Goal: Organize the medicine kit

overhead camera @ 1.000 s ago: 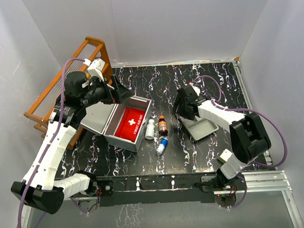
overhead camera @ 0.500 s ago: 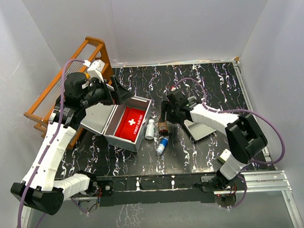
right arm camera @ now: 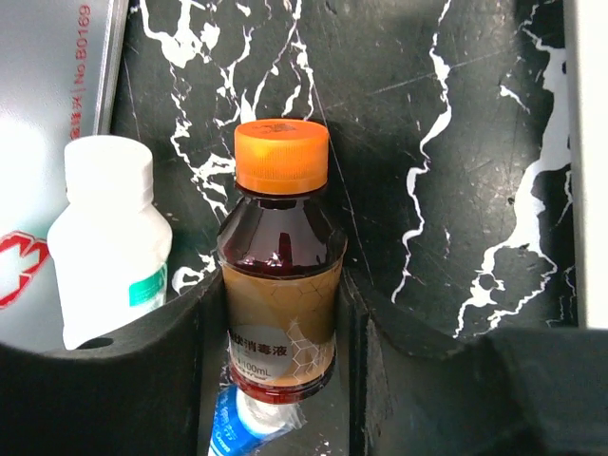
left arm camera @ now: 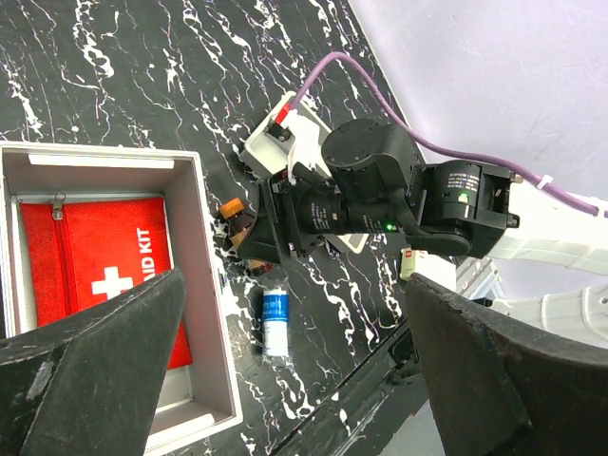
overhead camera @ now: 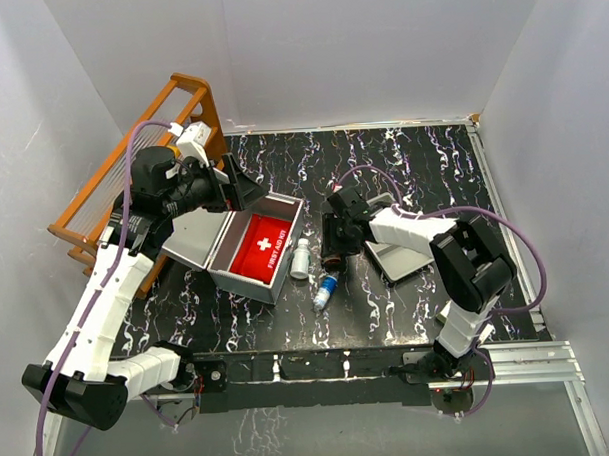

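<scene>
The brown bottle (right arm camera: 282, 285) should go into the shallow gray tray, where the tray's bottom is empty. My right gripper will next move up, to the right in the top view, then down into the tray, and release it there.
The open metal first-aid box (overhead camera: 217, 253) holds a red pouch (overhead camera: 265, 241). Beside its right wall are a white bottle (overhead camera: 301, 258), a brown bottle with an orange cap (overhead camera: 327, 253) and a blue-and-white tube (overhead camera: 325, 290). My right gripper (overhead camera: 330, 249) is low over the brown bottle. In the right wrist view its fingers (right arm camera: 142, 380) press both sides of the brown bottle (right arm camera: 282, 285), with the white bottle (right arm camera: 109, 247) to its left. My left gripper (overhead camera: 239, 186) is open above the box's far edge. It looks down on the pouch (left arm camera: 104, 275) and tube (left arm camera: 275, 321).
A shallow plastic tray (overhead camera: 401, 257) lies right of the bottles, under my right forearm. A wooden rack (overhead camera: 132, 164) leans at the far left. White walls close in the black marbled table (overhead camera: 422, 164) on three sides.
My right gripper has moved left from the plastic tray to the brown bottle and now has its fingers on both sides of it. My left arm has hardly moved.
</scene>
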`<state>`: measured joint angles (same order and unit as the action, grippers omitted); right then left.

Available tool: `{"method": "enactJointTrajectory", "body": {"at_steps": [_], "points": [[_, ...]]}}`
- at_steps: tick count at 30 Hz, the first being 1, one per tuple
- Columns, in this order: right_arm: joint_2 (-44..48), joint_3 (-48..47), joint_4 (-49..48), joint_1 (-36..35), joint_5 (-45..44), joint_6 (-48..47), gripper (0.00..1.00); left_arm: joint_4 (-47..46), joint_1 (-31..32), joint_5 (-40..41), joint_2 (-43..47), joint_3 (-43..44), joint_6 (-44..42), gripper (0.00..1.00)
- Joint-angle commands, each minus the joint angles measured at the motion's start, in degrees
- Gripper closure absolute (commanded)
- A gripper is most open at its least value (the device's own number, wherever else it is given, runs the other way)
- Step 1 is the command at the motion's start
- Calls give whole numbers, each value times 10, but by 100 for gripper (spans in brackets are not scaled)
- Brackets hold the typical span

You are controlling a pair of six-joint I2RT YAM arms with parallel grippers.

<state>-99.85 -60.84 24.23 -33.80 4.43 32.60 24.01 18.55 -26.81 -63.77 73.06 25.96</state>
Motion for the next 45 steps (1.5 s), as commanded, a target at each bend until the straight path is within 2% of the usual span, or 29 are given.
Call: {"method": "enactJointTrajectory", "body": {"at_steps": [1,7,11,22,27,35,41,45], "points": [[-10,-36,-25,-3,-14,-17,64,-4,-1,1,16,0,1,1],[40,-52,-13,-1,-58,-40,67,4,0,1,19,2,-2,1],[72,-63,1,20,-45,-60,68,4,-1,-8,28,-2,-3,1],[179,-2,1,142,-5,-144,69,-4,-1,-129,52,35,-74,1],[174,9,11,153,-42,-214,69,-18,-1,-123,72,36,-77,1],[144,-16,25,154,-90,-252,67,-9,-1,-87,78,41,-82,1],[143,5,0,153,-43,-291,68,-29,0,-85,75,29,-76,1],[136,12,-11,154,-54,-297,68,-48,-1,-88,63,30,-70,1]]}}
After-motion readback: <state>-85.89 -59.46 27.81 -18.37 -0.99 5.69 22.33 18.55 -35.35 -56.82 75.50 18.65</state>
